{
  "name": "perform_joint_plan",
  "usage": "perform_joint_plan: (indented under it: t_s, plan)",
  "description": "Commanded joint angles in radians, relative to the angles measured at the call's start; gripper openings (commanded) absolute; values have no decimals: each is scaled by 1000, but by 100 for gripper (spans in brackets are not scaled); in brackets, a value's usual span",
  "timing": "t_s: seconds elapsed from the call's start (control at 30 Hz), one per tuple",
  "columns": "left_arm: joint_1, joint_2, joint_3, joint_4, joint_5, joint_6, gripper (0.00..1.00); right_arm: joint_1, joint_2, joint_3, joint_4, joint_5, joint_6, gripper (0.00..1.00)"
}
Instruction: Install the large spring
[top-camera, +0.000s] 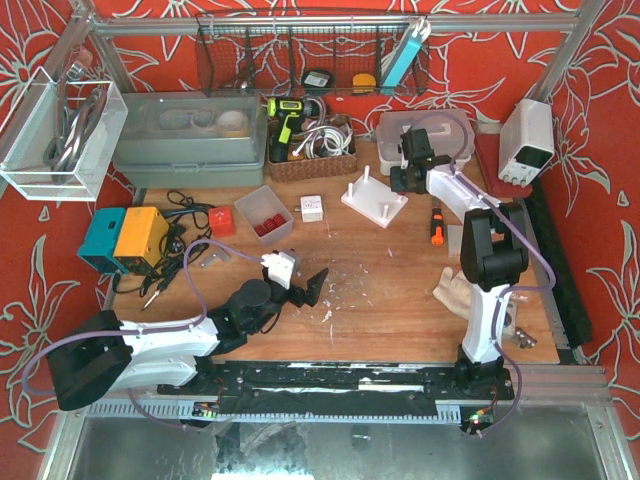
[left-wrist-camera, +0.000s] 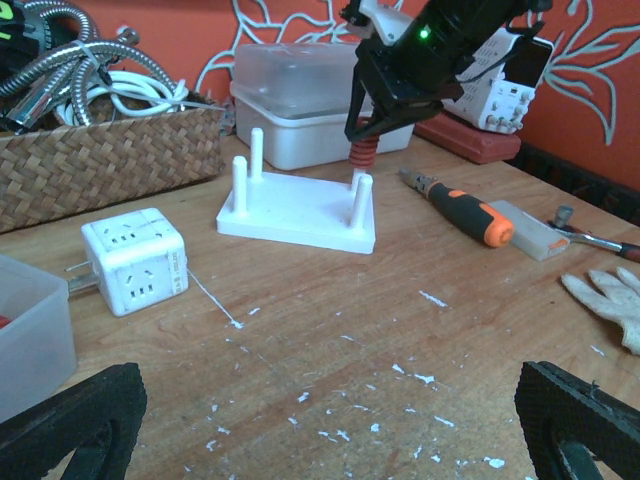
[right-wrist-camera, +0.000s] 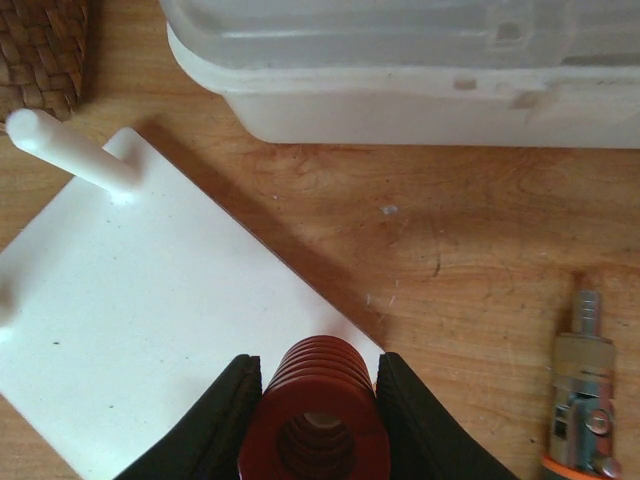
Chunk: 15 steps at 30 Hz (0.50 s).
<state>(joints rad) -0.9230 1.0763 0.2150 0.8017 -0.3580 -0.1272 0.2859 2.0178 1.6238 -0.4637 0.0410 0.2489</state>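
My right gripper should next lower the large red spring a little along the right peg (right-wrist-camera: 322, 421) below and let go of it, since the peg's tip shows inside the coil.
The large red spring (right-wrist-camera: 320, 400) sits between my right gripper's (right-wrist-camera: 315, 425) fingers, which are shut on it. It hangs over the far-right corner of the white peg plate (right-wrist-camera: 150, 300), and a white peg tip shows inside its coil. In the left wrist view the spring (left-wrist-camera: 365, 155) is at a back peg of the plate (left-wrist-camera: 300, 210), under the right gripper (left-wrist-camera: 385, 110). From above, the right gripper (top-camera: 408, 178) is at the plate's (top-camera: 374, 200) far right edge. My left gripper (top-camera: 300, 280) hangs open and empty above the table, its fingers (left-wrist-camera: 70, 420) wide apart.
A white lidded box (right-wrist-camera: 400, 70) stands just behind the plate. An orange screwdriver (top-camera: 436, 225) lies to its right, a white power cube (top-camera: 312, 208) to its left, with a clear bin (top-camera: 265, 215) beyond. A wicker basket (top-camera: 310, 150) and a work glove (top-camera: 455, 292) are also on the table.
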Motion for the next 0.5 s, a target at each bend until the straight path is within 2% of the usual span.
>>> perform_joint_plan:
  t_s: [0.0, 0.2, 0.47]
  plan:
    - [3, -7, 21, 12, -14, 11, 100, -4, 34, -23, 39, -43, 27, 9]
    - [3, -6, 22, 14, -10, 8, 100, -4, 37, -31, 22, -43, 24, 20]
    - [3, -3, 24, 10, -30, 15, 100, -5, -40, -14, -65, 4, 36, 54]
